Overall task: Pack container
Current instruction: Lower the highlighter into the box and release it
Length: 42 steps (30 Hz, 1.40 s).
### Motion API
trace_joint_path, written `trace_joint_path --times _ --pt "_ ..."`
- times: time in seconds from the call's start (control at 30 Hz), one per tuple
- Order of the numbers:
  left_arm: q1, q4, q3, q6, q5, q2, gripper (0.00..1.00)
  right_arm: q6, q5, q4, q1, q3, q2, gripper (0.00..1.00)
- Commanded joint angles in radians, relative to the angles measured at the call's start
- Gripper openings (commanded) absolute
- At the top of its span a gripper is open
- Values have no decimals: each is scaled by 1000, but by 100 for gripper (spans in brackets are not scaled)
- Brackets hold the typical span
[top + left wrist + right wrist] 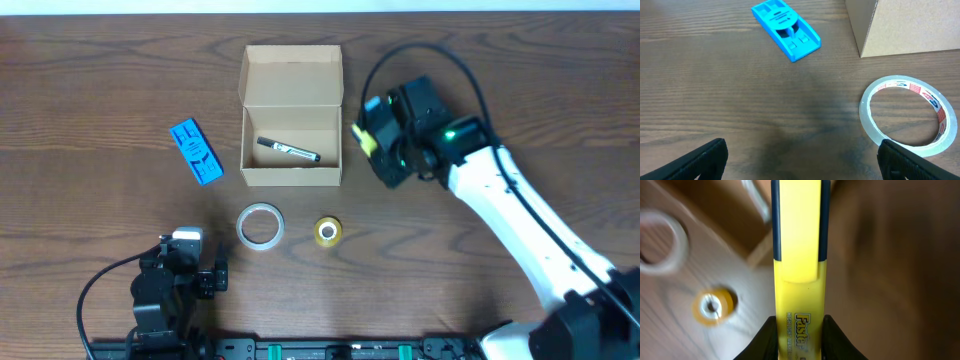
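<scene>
The container is to the left of my right gripper in the overhead view, so I will next move that gripper across and down beside the black marker (288, 150) to free the highlighter.
The tan cardboard container (292, 118) stands open at the table's back middle, lid flap up, with a black marker (288, 150) lying inside. My right gripper (375, 135) is just right of the container and is shut on a yellow highlighter (799, 265) with a dark blue cap; the highlighter also shows in the overhead view (365, 138). My left gripper (800, 160) is open and empty, low over the table near the front left. The container's corner shows in the left wrist view (905, 25).
A blue flat plastic piece (196, 150) lies left of the container. A clear tape roll (260, 225) and a small yellow tape roll (328, 231) lie in front of it. In the left wrist view the clear roll (907, 115) is by my right finger.
</scene>
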Motion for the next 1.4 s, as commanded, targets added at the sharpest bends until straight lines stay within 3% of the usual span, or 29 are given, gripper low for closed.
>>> trace_joint_path --times 0.0,0.43,0.57,0.87,0.93,1.07,1.17,1.3,1.37 --pt "4 -2 -7 -7 -7 -6 96 -27 -10 -2 25 97 9 4" --pt "4 -2 -7 -7 -7 -6 96 -220 -11 6 139 418 387 3" --pt "4 -2 -7 -7 -7 -6 96 -299 -11 7 170 434 457 3" --pt "4 -2 -7 -7 -7 -6 96 -325 -10 12 192 434 554 5" --pt "4 -2 -7 -7 -7 -6 96 -325 -10 16 191 434 566 15" --pt "4 -2 -7 -7 -7 -6 96 -325 -10 38 191 434 574 27" --pt "4 -2 -7 -7 -7 -6 96 -324 -10 68 191 434 574 53" --pt "4 -2 -7 -7 -7 -6 95 -323 -10 104 191 440 572 66" --pt "4 -2 -7 -7 -7 -6 96 -314 -10 105 191 463 571 67"
